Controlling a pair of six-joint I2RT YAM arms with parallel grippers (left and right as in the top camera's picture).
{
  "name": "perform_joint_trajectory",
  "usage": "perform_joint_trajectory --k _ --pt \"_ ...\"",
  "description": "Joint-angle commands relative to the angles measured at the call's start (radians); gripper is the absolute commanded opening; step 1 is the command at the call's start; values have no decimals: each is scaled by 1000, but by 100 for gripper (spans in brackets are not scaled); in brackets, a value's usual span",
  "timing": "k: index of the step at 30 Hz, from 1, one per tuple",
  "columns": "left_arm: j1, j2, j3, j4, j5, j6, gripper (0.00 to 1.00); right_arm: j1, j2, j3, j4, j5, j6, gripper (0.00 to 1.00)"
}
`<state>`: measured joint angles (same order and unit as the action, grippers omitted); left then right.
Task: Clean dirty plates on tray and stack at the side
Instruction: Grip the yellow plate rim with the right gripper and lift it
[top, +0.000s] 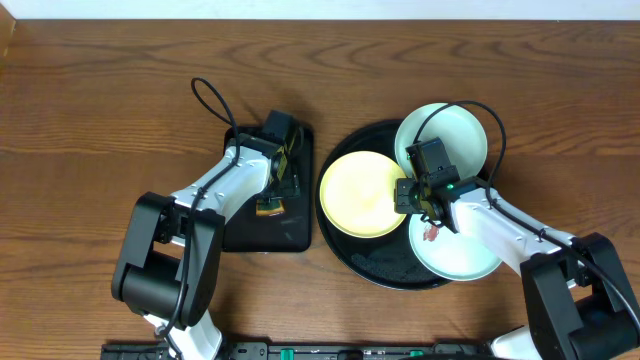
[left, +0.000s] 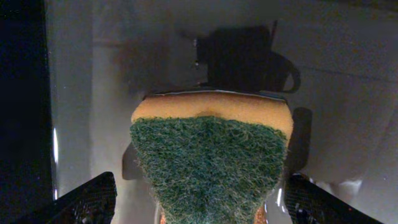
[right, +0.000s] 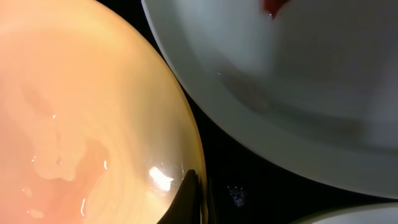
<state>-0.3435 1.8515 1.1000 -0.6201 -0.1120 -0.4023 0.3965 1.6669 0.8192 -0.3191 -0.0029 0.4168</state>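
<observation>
My right gripper takes the yellow plate (top: 360, 193) up, to the right in the overhead view, then down onto the wood (top: 550, 168) beside the tray next, since that wood is empty.
The round black tray (top: 385, 265) holds three plates: a pale yellow plate (top: 360, 193) on the left, a mint-white plate (top: 450, 135) at the back, and a mint-white plate (top: 462, 250) with a red smear at the front. My right gripper (top: 405, 195) is shut on the yellow plate's right rim. In the right wrist view two fingers (right: 191, 194) pinch the yellow plate's rim (right: 81, 124), beside the smeared mint plate (right: 298, 93). My left gripper (top: 278, 190) is open, with its fingers either side of a green-and-yellow sponge (left: 211, 162).
The sponge (top: 268, 207) lies on a smaller rectangular black tray (top: 290, 235) left of the round tray. Both arms reach in from the table's front edge. The wooden table (top: 90, 120) surrounds both trays.
</observation>
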Motion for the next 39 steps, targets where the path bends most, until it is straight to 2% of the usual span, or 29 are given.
perform_joint_trajectory --k 1,6,13,19,27,32,39 --pt "2 15 -5 -6 -9 13 87 -2 -16 29 -17 21 -12 1" --pt "2 15 -5 -6 -9 13 87 -2 -72 101 -99 65 -44 1" --pt "2 15 -5 -6 -9 13 87 -2 -178 179 -254 224 -106 1" --pt "2 15 -5 -6 -9 13 87 -2 -267 180 -302 336 -172 1" --pt "2 15 -5 -6 -9 13 87 5 -365 180 -310 475 -190 1" --pt "2 15 -5 -6 -9 13 87 75 -394 180 -305 642 -231 1" --pt "2 15 -5 -6 -9 13 87 257 -392 180 -278 856 -295 1"
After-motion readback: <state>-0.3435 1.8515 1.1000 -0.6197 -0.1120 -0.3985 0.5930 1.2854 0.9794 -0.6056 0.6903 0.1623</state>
